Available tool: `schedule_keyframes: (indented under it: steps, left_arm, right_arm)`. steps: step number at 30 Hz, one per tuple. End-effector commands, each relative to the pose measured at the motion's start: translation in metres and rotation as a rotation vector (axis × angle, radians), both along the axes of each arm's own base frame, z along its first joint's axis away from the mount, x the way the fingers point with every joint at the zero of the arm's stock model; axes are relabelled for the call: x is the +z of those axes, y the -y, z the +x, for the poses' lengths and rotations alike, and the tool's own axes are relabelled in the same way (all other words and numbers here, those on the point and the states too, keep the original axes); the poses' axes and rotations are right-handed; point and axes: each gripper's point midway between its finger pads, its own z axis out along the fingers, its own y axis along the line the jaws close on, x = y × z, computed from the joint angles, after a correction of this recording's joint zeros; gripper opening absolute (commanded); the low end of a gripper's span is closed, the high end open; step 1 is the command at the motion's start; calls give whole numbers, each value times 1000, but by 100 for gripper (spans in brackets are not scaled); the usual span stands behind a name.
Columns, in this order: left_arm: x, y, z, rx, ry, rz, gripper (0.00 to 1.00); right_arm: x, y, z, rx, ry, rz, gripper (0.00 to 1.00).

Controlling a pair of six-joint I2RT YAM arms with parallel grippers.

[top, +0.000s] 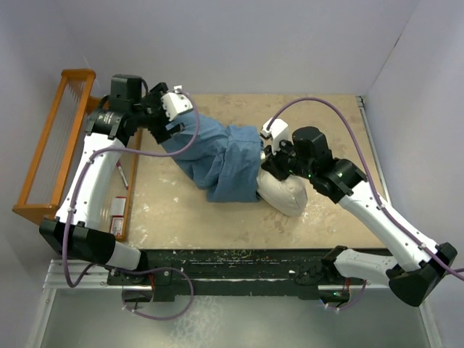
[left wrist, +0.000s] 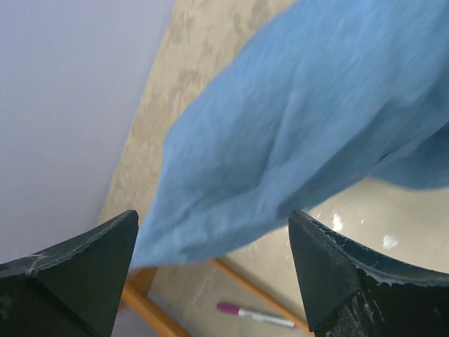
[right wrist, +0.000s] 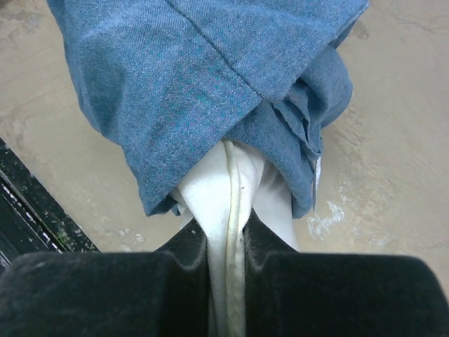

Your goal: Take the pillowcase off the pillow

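Observation:
I should next lower my left gripper's open fingers astride the pillowcase's flat end (top: pixel 175 143) (left wrist: pixel 210 225), just below them, and close them, since that cloth is still unpinched.
The dusty-blue pillowcase (top: pixel 217 156) lies stretched across the table, now covering only one end of the cream pillow (top: pixel 283 192), whose bare part sticks out at the right. No bear face shows. My left gripper (top: pixel 165 125) is at the pillowcase's far left end. In the left wrist view its jaws (left wrist: pixel 212 217) stand wide open, with the blue cloth (left wrist: pixel 302 119) just beyond the fingertips and not pinched. My right gripper (top: pixel 272 163) is shut on the pillow's piped seam (right wrist: pixel 228 203), right at the bunched mouth of the pillowcase (right wrist: pixel 196 77).
An orange wooden rack (top: pixel 54 145) stands along the left edge of the table; its bar (left wrist: pixel 147 309) shows under the left gripper. A pen with a pink cap (left wrist: pixel 256 314) lies beside it. A black strip (top: pixel 232 261) runs along the near table edge. White walls close in the sides.

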Motion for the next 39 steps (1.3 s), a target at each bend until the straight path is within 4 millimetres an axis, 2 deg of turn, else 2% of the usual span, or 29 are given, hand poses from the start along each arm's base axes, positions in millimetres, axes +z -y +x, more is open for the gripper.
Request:
schedule_keyframes:
  steps: [1,4,7,10,12,14,15,16,17,18,24,26,28,30,33,39]
  left_arm:
    - [-23,-37,10,-23,17,146,89]
    - [-32,-51,23,-2,56,183,88]
    - [-56,-53,31,-8,27,212,88]
    - [-66,-52,42,9,15,193,89]
    - [-72,-47,41,-18,-5,173,89]
    - [-74,-44,44,-32,7,168,81]
    - [-72,-45,48,-21,22,164,70]
    - [-66,-46,55,6,50,155,52]
    - [-58,-51,64,52,91,152,17]
    - [-46,-57,75,104,153,149,1]
    - [26,-90,102,253,397,103,0]
    - [46,-111,118,344,458,118,0]
    - [76,-136,133,438,532,116,0]
    - [98,-159,145,521,563,97,0]
    - [123,-186,158,609,587,60,0]
    - [153,-207,171,696,672,49,0]
  right_arm:
    - [43,5,7,-6,151,40,0]
    - [46,2,6,12,152,48,0]
    - [51,-2,1,50,158,67,0]
    - [54,0,-3,61,170,69,0]
    - [55,2,-4,59,176,68,0]
    - [58,3,-5,62,187,68,0]
    - [61,4,-4,55,197,68,0]
    - [64,6,-3,47,209,69,0]
    - [68,8,-2,36,223,70,0]
    - [73,11,-1,21,241,73,0]
    - [118,30,1,-79,379,138,0]
    - [136,44,3,-152,435,162,0]
    - [153,58,0,-214,483,198,0]
    - [172,72,-8,-265,531,252,0]
    - [190,99,-17,-375,592,313,0]
    - [222,173,-41,-690,721,456,0]
